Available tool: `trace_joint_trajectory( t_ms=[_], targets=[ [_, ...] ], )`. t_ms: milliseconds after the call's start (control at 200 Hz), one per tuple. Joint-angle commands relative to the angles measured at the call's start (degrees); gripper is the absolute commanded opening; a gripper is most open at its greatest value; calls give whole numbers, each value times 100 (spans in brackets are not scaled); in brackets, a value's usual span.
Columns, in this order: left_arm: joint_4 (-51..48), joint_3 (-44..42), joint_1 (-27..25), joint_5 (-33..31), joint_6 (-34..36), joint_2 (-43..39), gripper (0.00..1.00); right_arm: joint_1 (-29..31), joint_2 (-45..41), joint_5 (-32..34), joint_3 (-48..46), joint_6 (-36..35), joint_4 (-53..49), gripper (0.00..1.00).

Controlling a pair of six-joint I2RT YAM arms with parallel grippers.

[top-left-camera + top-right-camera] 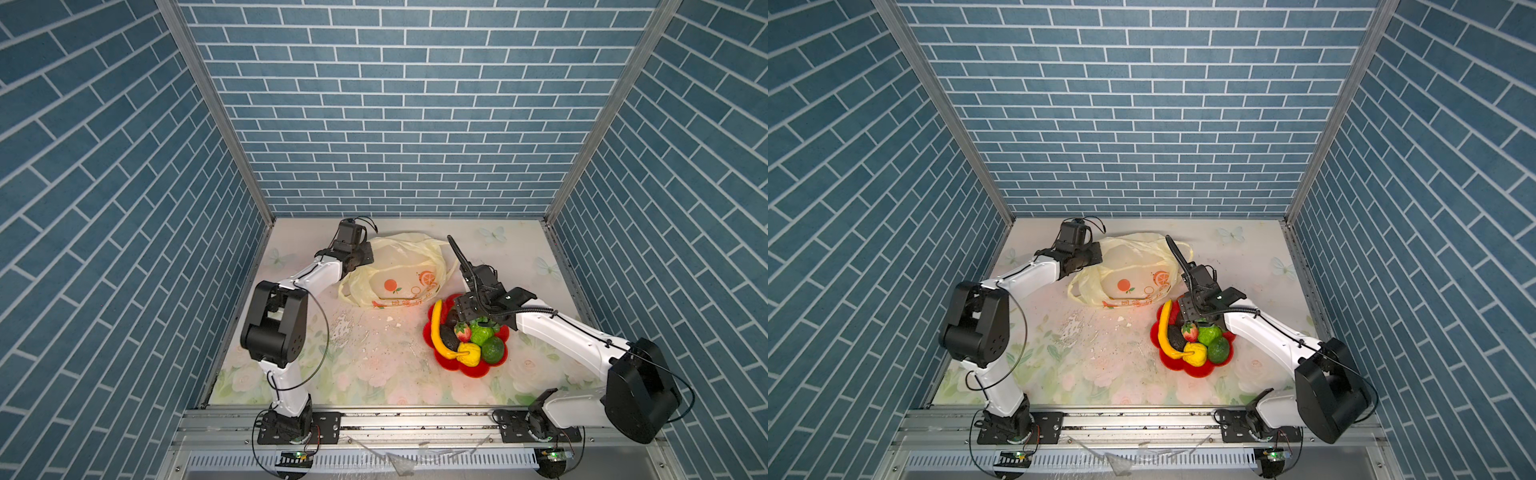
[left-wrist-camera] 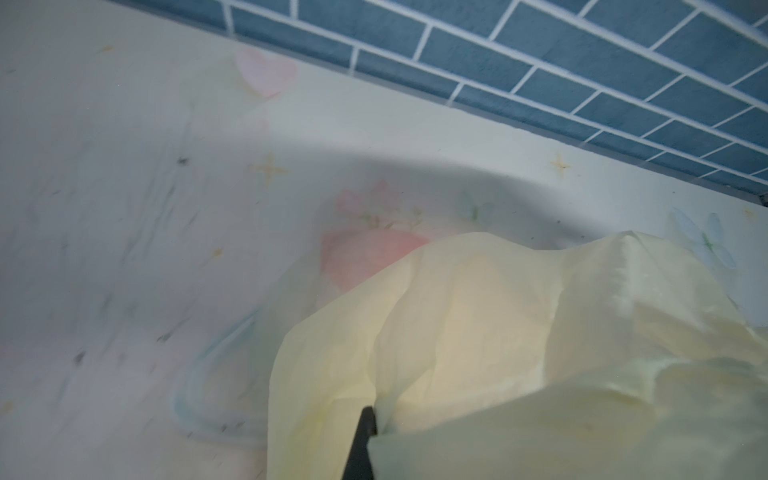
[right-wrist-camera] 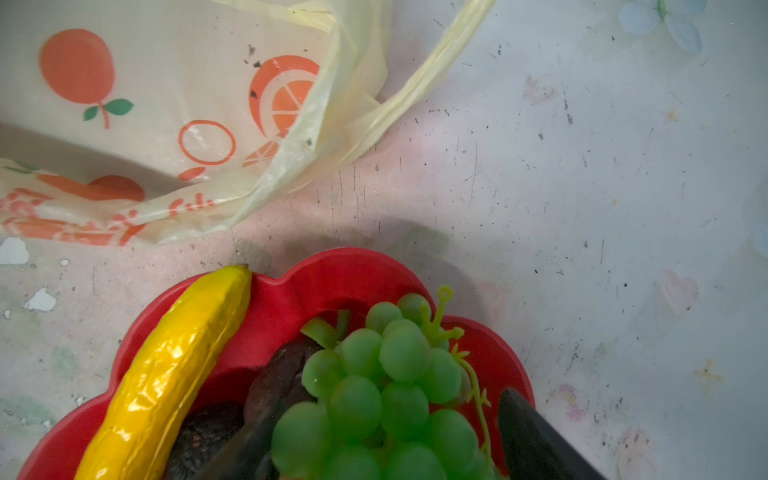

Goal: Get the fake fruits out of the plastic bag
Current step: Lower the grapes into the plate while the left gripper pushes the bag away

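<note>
The bag's fold goes outward with my left gripper to the bare tabletop by the back wall (image 1: 400,225) next and is released there, since the fruits lie on the plate (image 1: 478,370).
The pale-yellow plastic bag (image 1: 399,270) (image 1: 1133,270) lies crumpled at the back of the table. My left gripper (image 1: 360,261) (image 2: 368,415) is shut on a fold of the bag (image 2: 498,332). The fake fruits lie piled on a red flower-shaped plate (image 1: 478,370): a banana (image 1: 435,328), a strawberry (image 1: 462,331), a yellow knobbly ball (image 1: 469,353), a green round fruit (image 1: 493,350) and dark brown pieces (image 1: 449,337). My right gripper (image 1: 468,316) (image 3: 390,436) hangs open over the plate's far side. Its fingers stand either side of the green grape bunch (image 3: 374,386), which rests on the pile.
Blue brick-patterned walls close in the floral table on three sides. A metal rail (image 1: 415,419) with both arm bases runs along the front. White flecks (image 1: 345,328) lie on the table left of the plate.
</note>
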Motion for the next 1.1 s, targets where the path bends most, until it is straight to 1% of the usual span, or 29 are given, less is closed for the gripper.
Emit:
trace_joint_trajectory(
  t_ms=[0, 145, 280, 480, 680, 825, 930, 990, 1045, 1095],
  targets=[
    [-632, 970, -208, 79, 462, 638, 0, -95, -208, -131, -195, 320, 59, 82],
    [-1049, 2403, -382, 230, 886, 1629, 0, -209, -253, -287, -233, 484, 125, 82],
    [-1316, 3384, -443, 505, 1114, 2332, 0, -306, -316, -346, -239, 646, 132, 82],
    [-1590, 4297, -511, 546, 1512, 3011, 5, -463, -368, -514, -248, 855, 164, 83],
    [-1945, 5133, -507, 326, 1939, 3487, 12, -629, -493, -597, -198, 1178, 55, 87],
    [-2291, 5573, -506, 225, 2031, 3652, 27, -808, -855, -786, -214, 1476, -51, 90],
    [-2425, 5629, -510, 237, 2016, 3603, 41, -1035, -1124, -1147, -364, 1696, 30, 91],
    [-2504, 5627, -505, 264, 2005, 3550, 47, -1161, -1281, -1377, -475, 1775, 123, 91],
    [-2635, 5623, -506, 232, 1963, 3498, 54, -1253, -1426, -1364, -567, 1927, 80, 91],
    [-2794, 5622, -511, 204, 1904, 3420, 63, -1367, -1581, -1291, -656, 2120, -17, 91]
  ],
)
